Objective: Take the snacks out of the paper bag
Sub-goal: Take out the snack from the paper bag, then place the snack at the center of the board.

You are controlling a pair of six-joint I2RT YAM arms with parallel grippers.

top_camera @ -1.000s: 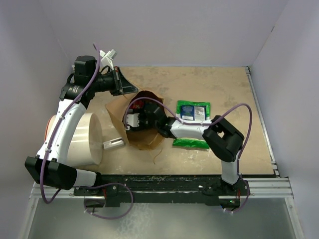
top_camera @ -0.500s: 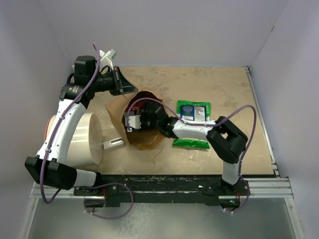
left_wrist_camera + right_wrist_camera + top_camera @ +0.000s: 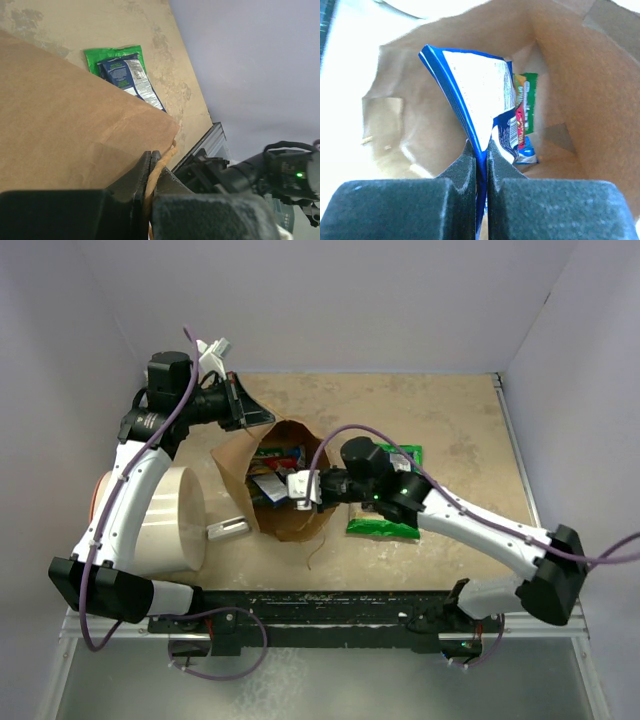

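The right gripper moves over the stacked packets outside the bag next, since they lie below it and to its right in the top view, then lowers and releases.
The brown paper bag [image 3: 290,520] lies open on the table, its mouth facing up and to the right. My left gripper [image 3: 243,408] is shut on its twisted handle [image 3: 161,159] at the far rim, holding the bag [image 3: 60,115] up. My right gripper [image 3: 481,150] is shut on the edge of a blue and white packet [image 3: 475,90] just inside the bag's mouth [image 3: 266,487]. Deeper in the bag lie red, green and small blue packets [image 3: 524,112]. On the table to the right lies a green packet [image 3: 381,527] with a dark blue one [image 3: 127,75] on top.
A large white cylinder [image 3: 165,520] lies left of the bag, with a small white-grey bar [image 3: 228,528] beside it. My right arm [image 3: 470,525] stretches over the packets on the table. Walls close in the back and both sides.
My right gripper has shut on the blue packet and drawn back to the right from deep in the bag toward its mouth. The left gripper has kept its hold.
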